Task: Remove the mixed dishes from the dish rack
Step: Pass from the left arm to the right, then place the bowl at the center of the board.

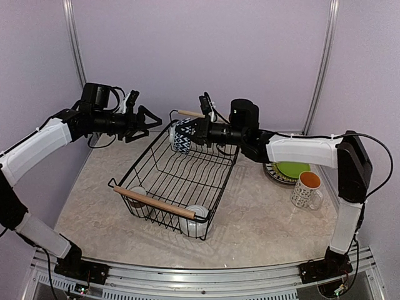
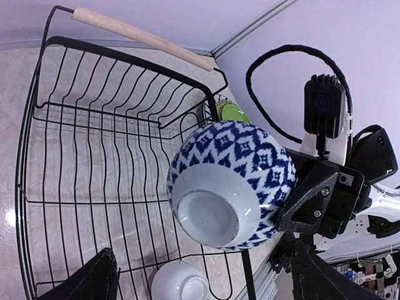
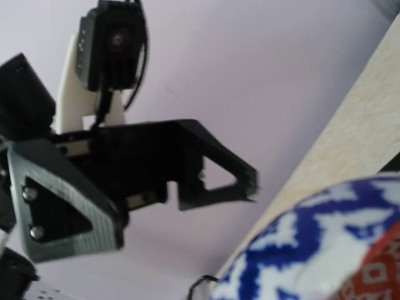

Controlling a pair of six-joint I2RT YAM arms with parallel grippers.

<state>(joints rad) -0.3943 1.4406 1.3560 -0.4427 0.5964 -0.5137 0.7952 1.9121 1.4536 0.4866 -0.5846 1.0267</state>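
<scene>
I will swing my right gripper to the right in the top view next and turn it downward. Then I will lower the bowl (image 1: 182, 137) onto the bare tabletop (image 1: 275, 200) beside the orange-lined mug and release it.
A blue-and-white patterned bowl (image 1: 182, 137) hangs on its side above the far end of the black wire dish rack (image 1: 164, 164). My right gripper (image 1: 199, 132) is shut on the bowl's rim. In the left wrist view the bowl (image 2: 232, 182) shows its foot, with a right finger (image 2: 310, 199) pressed against its side. My left gripper (image 1: 150, 119) stands open just left of the bowl and holds nothing. Two pale cups (image 1: 141, 201) (image 1: 196, 220) lie upside down at the rack's near end. The right wrist view shows the bowl (image 3: 325, 250) close up and the open left gripper (image 3: 215, 170).
A lime green plate (image 1: 292, 169) lies on a striped plate to the right of the rack. An orange-lined white mug (image 1: 307, 190) stands in front of them. The rack has wooden handles at its near (image 1: 157, 203) and far (image 1: 189, 114) ends. Lilac walls close in the back and sides.
</scene>
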